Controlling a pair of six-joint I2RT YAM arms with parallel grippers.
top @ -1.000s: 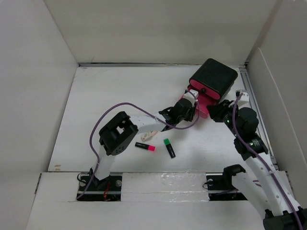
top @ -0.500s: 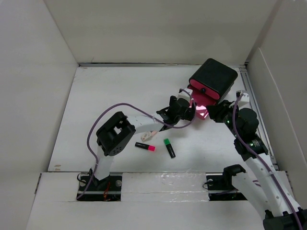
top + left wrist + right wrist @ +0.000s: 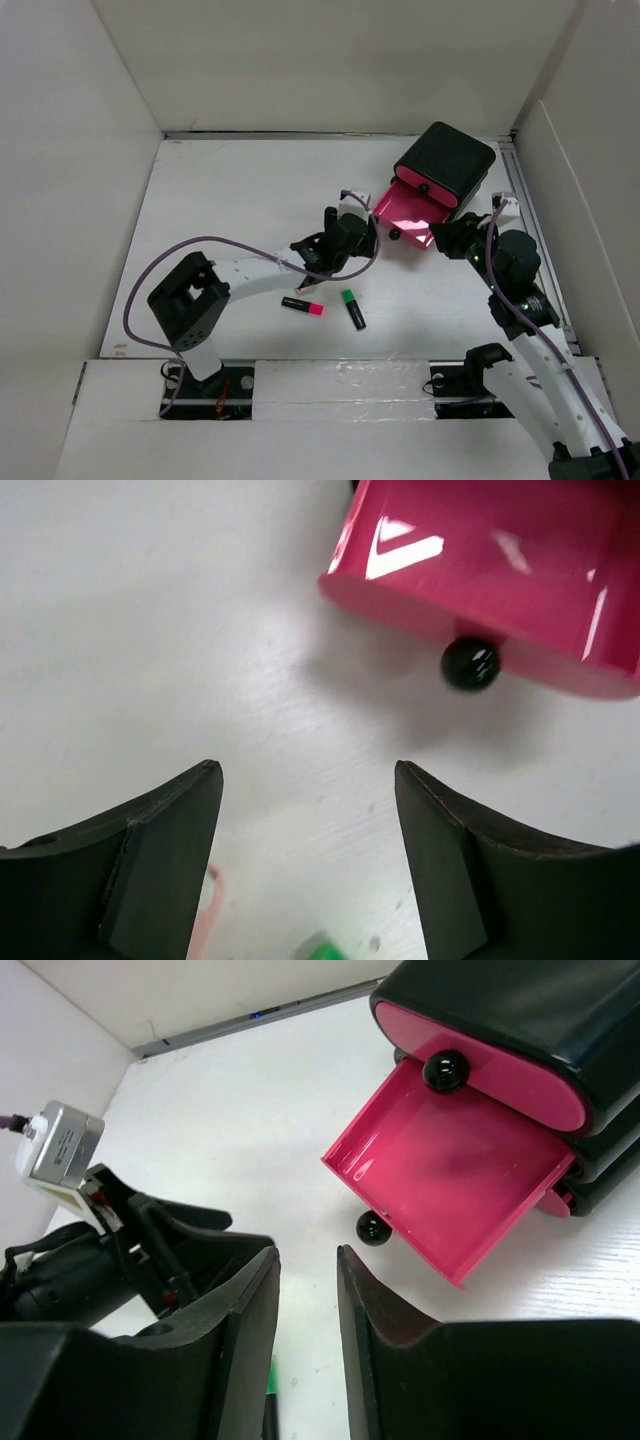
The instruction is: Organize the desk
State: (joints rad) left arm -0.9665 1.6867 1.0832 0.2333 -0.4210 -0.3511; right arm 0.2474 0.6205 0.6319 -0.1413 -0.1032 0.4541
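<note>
The pale pink stapler (image 3: pixel 206 916) is lying loose on the desk. My left gripper should next go back from the open drawer and down onto the stapler.
The desk (image 3: pixel 230 200) is a white tabletop. At its far right stands a black box (image 3: pixel 447 160) with one pink drawer (image 3: pixel 405 212) pulled out. My left gripper (image 3: pixel 345 235) is just left of the drawer, open and empty. In the left wrist view my gripper (image 3: pixel 305 770) faces the drawer (image 3: pixel 480 570) and its black knob (image 3: pixel 470 663) from a short way off. My right gripper (image 3: pixel 455 235) hovers at the drawer's right end. In the right wrist view its jaws (image 3: pixel 307 1252) stand narrowly open with nothing between them, above the drawer (image 3: pixel 455 1170).
A black marker with a pink cap (image 3: pixel 302 306) and one with a green cap (image 3: pixel 353 309) lie on the desk in front of my left gripper. A small white object (image 3: pixel 308 283) shows under the left arm. White walls enclose the desk, with a metal rail (image 3: pixel 535 240) on the right.
My left gripper has opened, let go at the drawer and backed away to the left. The pink drawer now stands further out. The right arm has barely moved.
</note>
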